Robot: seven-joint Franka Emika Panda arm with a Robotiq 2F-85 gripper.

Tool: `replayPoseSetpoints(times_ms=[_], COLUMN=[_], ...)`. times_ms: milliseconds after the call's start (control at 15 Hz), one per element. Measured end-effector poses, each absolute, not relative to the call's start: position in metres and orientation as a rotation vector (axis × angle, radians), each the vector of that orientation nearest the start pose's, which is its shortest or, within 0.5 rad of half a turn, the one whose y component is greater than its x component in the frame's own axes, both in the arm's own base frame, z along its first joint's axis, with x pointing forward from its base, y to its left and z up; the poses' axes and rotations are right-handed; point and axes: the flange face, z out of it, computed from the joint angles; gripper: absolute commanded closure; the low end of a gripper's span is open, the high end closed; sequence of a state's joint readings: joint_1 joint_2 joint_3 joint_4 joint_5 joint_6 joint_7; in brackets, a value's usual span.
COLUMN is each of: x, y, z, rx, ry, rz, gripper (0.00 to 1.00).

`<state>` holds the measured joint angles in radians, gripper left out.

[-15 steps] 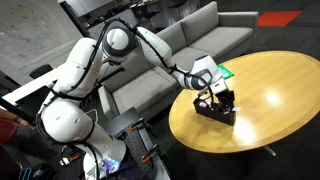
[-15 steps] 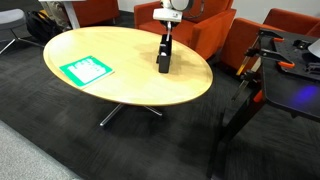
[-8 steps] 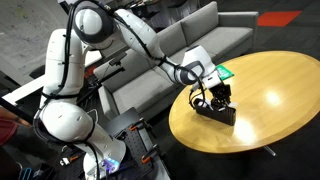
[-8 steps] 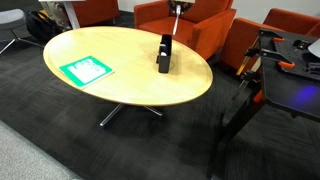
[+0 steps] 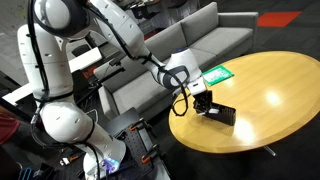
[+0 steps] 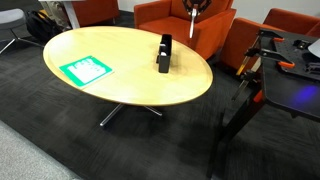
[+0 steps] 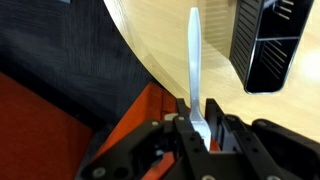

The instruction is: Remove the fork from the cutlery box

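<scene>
I will next move my gripper down beside the cutlery box and lower the white plastic fork to the table.
The cutlery box [image 5: 222, 113] is a small black oblong box on the round wooden table [image 5: 270, 100]. It also shows in an exterior view [image 6: 164, 52] and at the top right of the wrist view [image 7: 265, 45]. My gripper [image 7: 197, 125] is shut on the fork [image 7: 194, 60], a pale flat utensil that points out between the fingers. The gripper [image 5: 200, 100] hangs beside the box at the table's edge, clear of the box. In an exterior view it is above and behind the box [image 6: 193, 8].
A flat green-and-white packet [image 5: 217, 74] lies on the table, away from the box [image 6: 86, 69]. Orange armchairs [image 6: 190, 30] and a grey sofa [image 5: 190, 40] stand round the table. A black stand with equipment [image 6: 285, 75] is close to the table's side.
The gripper has lifted out of the cutlery box with the fork and moved away from it toward the table's edge. The arm has swung upward. The box stayed put.
</scene>
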<state>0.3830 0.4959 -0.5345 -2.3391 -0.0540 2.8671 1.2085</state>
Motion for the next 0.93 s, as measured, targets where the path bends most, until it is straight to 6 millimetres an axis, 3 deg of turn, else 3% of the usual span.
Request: replayPoseSetpoints(times_ms=[200,467,733,933], x=[0.493,0.482,0.485,0.498], y=[-0.07,-0.037,-0.01,0.004], z=[0.141,0.11,0.074,0.045], rx=[-2.643,-2.52,-2.433,-2.367], ry=[1.928,1.986,2.03,2.034], rz=[-0.204,-0.027,0.067,0.021], gripper=[0.94,0.94,0.94,0.94])
